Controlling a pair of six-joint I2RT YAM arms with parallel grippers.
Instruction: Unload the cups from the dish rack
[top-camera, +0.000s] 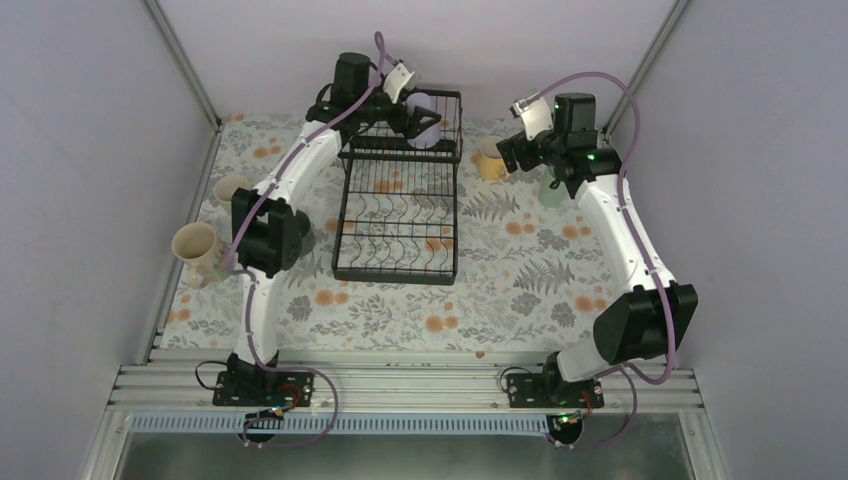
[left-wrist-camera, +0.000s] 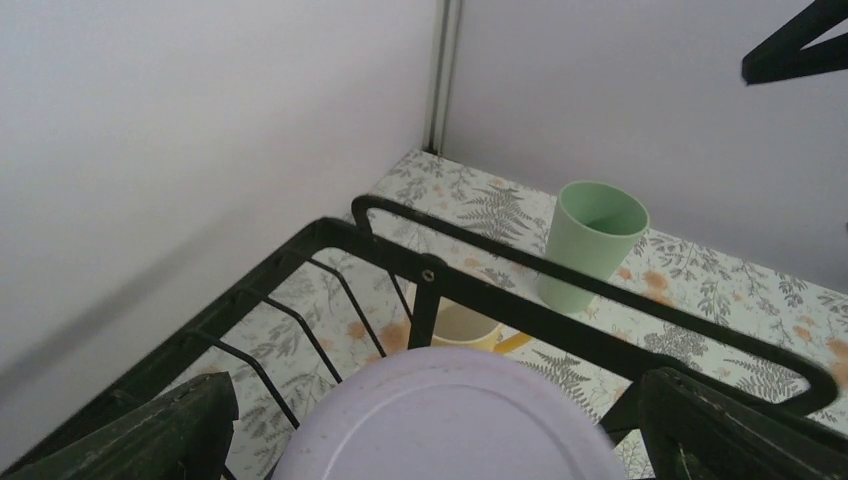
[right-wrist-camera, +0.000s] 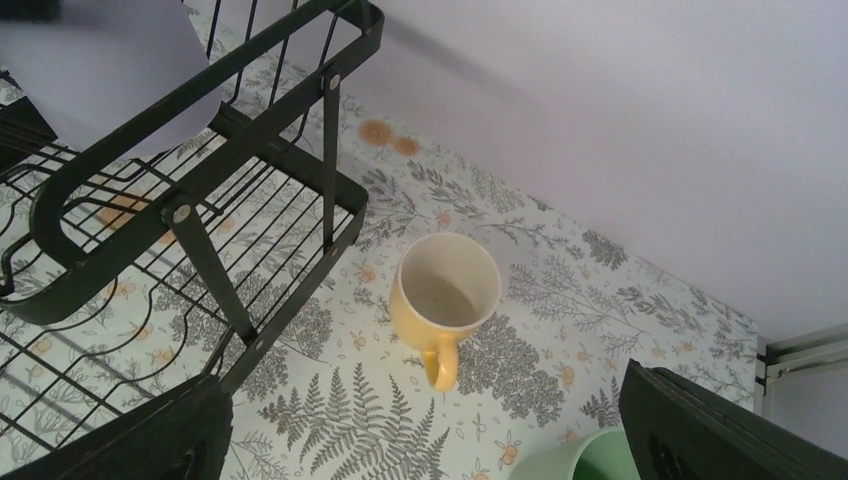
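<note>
My left gripper already has its fingers on either side of the lavender cup with small gaps, so it should move down a little along the cup's sides next and close them.
The black wire dish rack (top-camera: 400, 205) stands mid-table. A lavender cup (top-camera: 428, 108) sits upside down in its raised far basket. My left gripper (top-camera: 416, 120) is open, with a finger on either side of this cup (left-wrist-camera: 450, 420) and small gaps showing. The basket rim (left-wrist-camera: 560, 320) runs just beyond it. My right gripper (top-camera: 510, 152) is open and empty, above the table right of the rack. A yellow mug (right-wrist-camera: 445, 290) stands upright just ahead of it. A mint-green cup (right-wrist-camera: 590, 462) stands by its right finger, and also shows in the left wrist view (left-wrist-camera: 592, 245).
Two pale mugs stand near the left wall, a beige one (top-camera: 197, 252) and a smaller one (top-camera: 230, 188) behind it. The rack's lower tray (top-camera: 395, 240) holds no cups. White walls close in the left, back and right.
</note>
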